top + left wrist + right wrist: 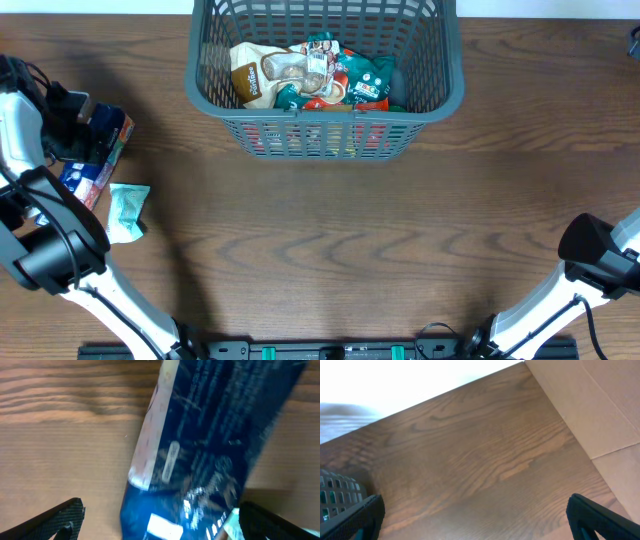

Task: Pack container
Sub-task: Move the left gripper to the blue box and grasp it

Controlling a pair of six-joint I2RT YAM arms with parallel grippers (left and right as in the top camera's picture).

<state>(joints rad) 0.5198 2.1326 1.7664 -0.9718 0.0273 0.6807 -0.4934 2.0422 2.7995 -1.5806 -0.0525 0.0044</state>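
Observation:
My left gripper lowers onto the middle of the blue packet and closes next, since its open fingers already straddle the packet's sides just below.
The dark grey slotted container (pixel 320 135) stands at the back middle of the table and holds several food packets, among them a beige one (pixel 262 72) and green and red ones (pixel 352 85). A blue packet (pixel 100 150) lies on the table at the far left. My left gripper (pixel 160 512) is open just above it, with a finger on either side of the blue packet (pixel 210 450). My right gripper (pixel 475 505) is open and empty over bare wood. A corner of the container (pixel 330 491) shows at its left.
A small light teal packet (pixel 127 212) lies just in front of the blue one. A cardboard surface (pixel 590 405) shows beyond the table's edge in the right wrist view. The right arm (pixel 600 255) sits at the front right.

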